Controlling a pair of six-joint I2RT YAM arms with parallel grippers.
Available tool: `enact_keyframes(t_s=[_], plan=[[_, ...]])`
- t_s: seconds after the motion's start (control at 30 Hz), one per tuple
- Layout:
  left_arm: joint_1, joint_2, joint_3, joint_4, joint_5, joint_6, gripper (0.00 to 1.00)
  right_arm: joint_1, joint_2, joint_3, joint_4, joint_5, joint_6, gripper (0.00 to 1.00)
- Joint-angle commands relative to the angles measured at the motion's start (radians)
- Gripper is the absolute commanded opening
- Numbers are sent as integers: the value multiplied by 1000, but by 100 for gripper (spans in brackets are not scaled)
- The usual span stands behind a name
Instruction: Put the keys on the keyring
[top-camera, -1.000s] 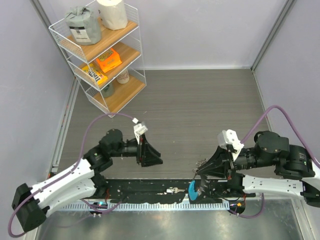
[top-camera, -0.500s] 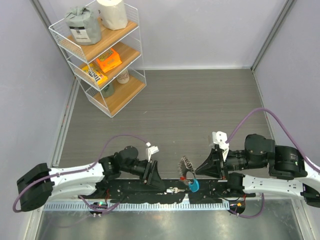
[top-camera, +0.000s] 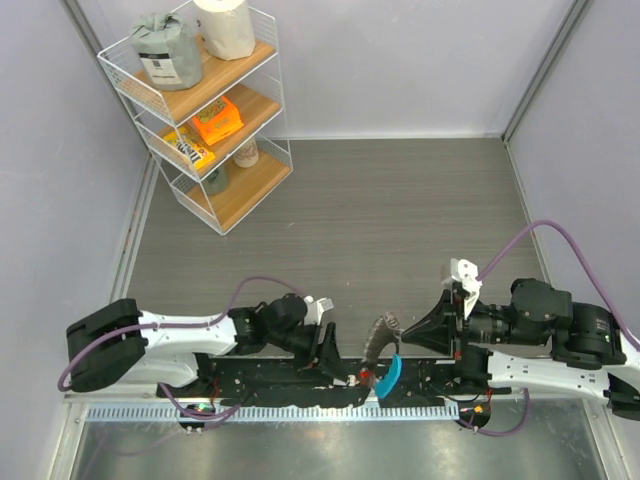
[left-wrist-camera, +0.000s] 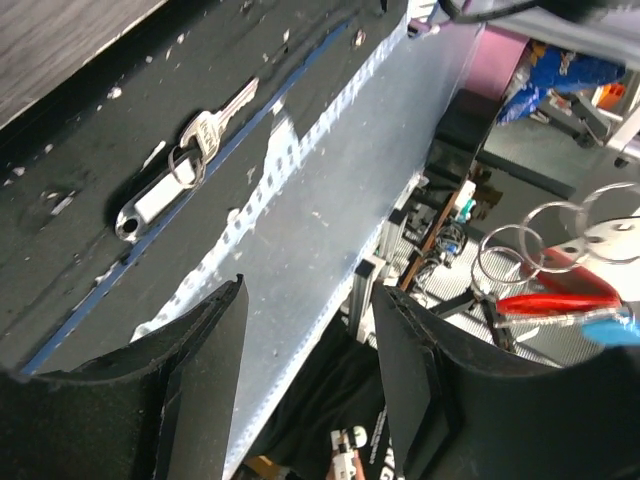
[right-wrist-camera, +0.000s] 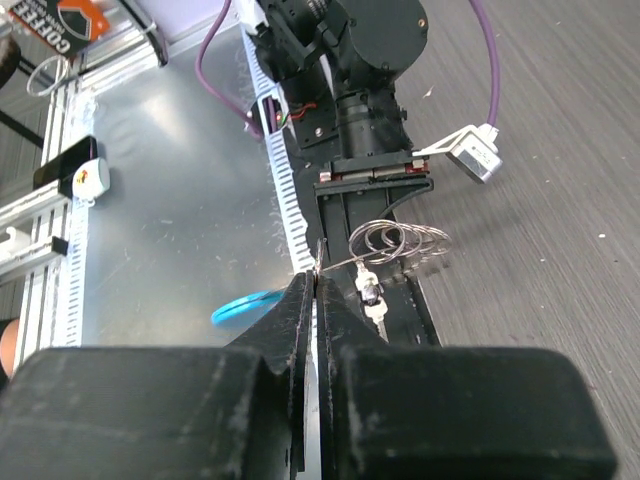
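Note:
The small ring by the white tag lies below my left gripper, to the left in its wrist view. My gripper lowers that way onto its exposed loop next.
My right gripper (right-wrist-camera: 316, 275) is shut on the thin wire of the keyring (right-wrist-camera: 398, 240), whose stacked silvery loops stick out past the fingertips. Its blue tag (right-wrist-camera: 248, 304) hangs to the left. From above, the right gripper (top-camera: 405, 338) holds this bunch (top-camera: 380, 330) over the black base plate (top-camera: 270, 385), blue tag (top-camera: 389, 375) lowest. One silver key (left-wrist-camera: 218, 118) with a white tag (left-wrist-camera: 152, 203) lies flat on that plate. My left gripper (left-wrist-camera: 310, 300) is open and empty, low beside the bunch (left-wrist-camera: 540, 240). Whether flat keys hang among the loops I cannot tell.
A white wire shelf rack (top-camera: 200, 110) with rolls and boxes stands at the back left. The grey wood-grain tabletop (top-camera: 380, 220) lies beyond the arms. A toothed white strip (top-camera: 300, 412) and a metal sheet (top-camera: 330, 450) run along the near edge.
My left arm has stretched down and to the right, bringing its open gripper to the black plate near the keyring. The right gripper shifted a little while keeping its hold.

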Motion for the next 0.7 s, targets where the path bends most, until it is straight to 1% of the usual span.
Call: enact_keyframes(t_s=[0.0, 0.07, 0.17, 0.23, 0.37, 0.67], plan=[[-10, 40, 152, -287, -57, 32, 56, 0, -33, -16, 88, 101, 45, 6], [-13, 58, 206, -396, -76, 46, 52, 0, -36, -27, 91, 107, 46, 6], [-26, 92, 261, -535, -102, 41, 44, 0, -36, -35, 105, 113, 42, 6], [-47, 112, 289, -606, -110, 30, 42, 0, -38, -35, 111, 115, 31, 6], [-81, 161, 364, -744, -142, 14, 41, 0, -41, -38, 119, 119, 20, 6], [-96, 267, 441, -777, -145, -11, 40, 0, -102, -62, 125, 118, 20, 6]])
